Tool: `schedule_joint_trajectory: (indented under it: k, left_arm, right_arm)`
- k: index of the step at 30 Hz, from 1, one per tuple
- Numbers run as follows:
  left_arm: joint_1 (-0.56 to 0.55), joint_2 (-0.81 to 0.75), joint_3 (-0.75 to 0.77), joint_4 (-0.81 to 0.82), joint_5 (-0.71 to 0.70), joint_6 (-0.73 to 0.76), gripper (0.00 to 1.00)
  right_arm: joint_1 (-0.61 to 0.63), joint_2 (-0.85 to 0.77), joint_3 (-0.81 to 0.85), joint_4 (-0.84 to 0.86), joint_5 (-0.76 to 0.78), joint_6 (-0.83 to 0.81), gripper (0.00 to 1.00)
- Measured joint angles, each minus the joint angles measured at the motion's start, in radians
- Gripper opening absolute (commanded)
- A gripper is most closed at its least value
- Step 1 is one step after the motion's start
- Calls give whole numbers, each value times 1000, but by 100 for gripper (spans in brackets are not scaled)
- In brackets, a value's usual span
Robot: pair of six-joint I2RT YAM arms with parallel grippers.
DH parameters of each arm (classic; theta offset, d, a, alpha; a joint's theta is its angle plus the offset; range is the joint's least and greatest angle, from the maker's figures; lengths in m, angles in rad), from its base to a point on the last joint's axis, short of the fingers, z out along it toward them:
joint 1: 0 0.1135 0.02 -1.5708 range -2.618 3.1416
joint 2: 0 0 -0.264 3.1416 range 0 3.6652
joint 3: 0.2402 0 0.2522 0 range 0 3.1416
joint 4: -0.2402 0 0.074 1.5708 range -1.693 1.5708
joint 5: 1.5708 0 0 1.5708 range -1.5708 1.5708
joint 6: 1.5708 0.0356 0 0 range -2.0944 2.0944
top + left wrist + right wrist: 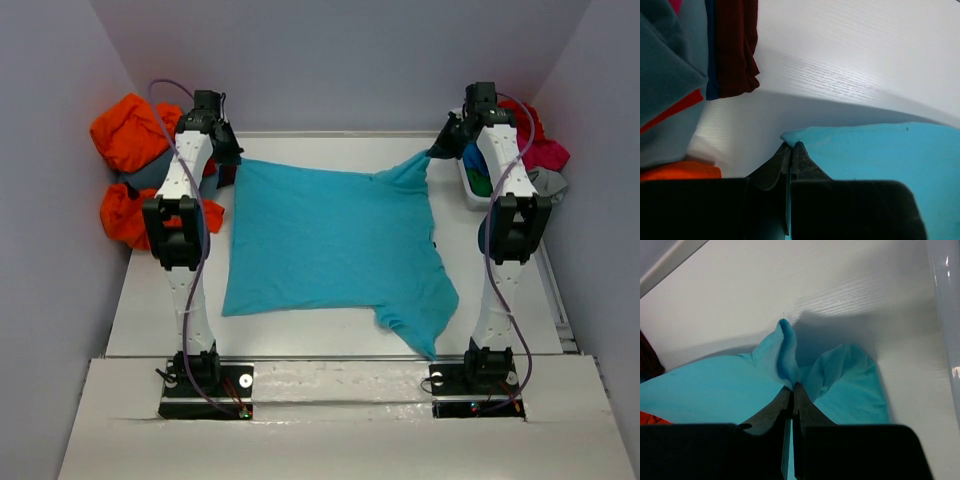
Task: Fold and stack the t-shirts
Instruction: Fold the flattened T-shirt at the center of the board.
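The turquoise t-shirt's corner goes back and down next, and my left gripper releases it onto the t-shirt's edge by the orange pile, below and back of it.
A turquoise t-shirt (330, 240) lies spread on the white table (300, 330), one sleeve trailing toward the near right. My left gripper (232, 160) is shut on its far left corner; in the left wrist view the cloth tip (792, 136) pokes out between the closed fingers (807, 162). My right gripper (440, 148) is shut on the far right corner, which is lifted and bunched (787, 357) above the pinched fingers (805, 407). Other t-shirts are piled at the sides: orange (130, 135) on the left, red and pink (540, 150) on the right.
A white basket (470, 185) holding coloured cloth stands at the far right beside the right arm. Maroon (735, 45) and slate-grey cloth (665, 75) hang close to the left gripper. Grey walls close in the table on three sides.
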Motion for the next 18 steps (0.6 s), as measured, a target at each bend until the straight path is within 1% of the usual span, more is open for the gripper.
schedule_joint_trajectory:
  k: [3,9,14,16,18]
  left_arm:
    - [0,-32,-29,-3,0,-7,6]
    - [-8,-75,-137,-7,-6,-23,6]
    - [-23,-135,-306,-8,-5,-41,6]
    - [-32,-157,-356,-10,-5,-46,6]
    - [-40,-183,-401,-3,-4,-52,6]
  right_arm:
    - [0,-53,-48,-5,0,3,7]
    - [0,-163,-172,-8,-9,11,7]
    - [0,-238,-299,-1,-19,10,7]
    - [0,-278,-378,-6,-25,10,7]
    - [0,-299,-423,-6,-31,10,7]
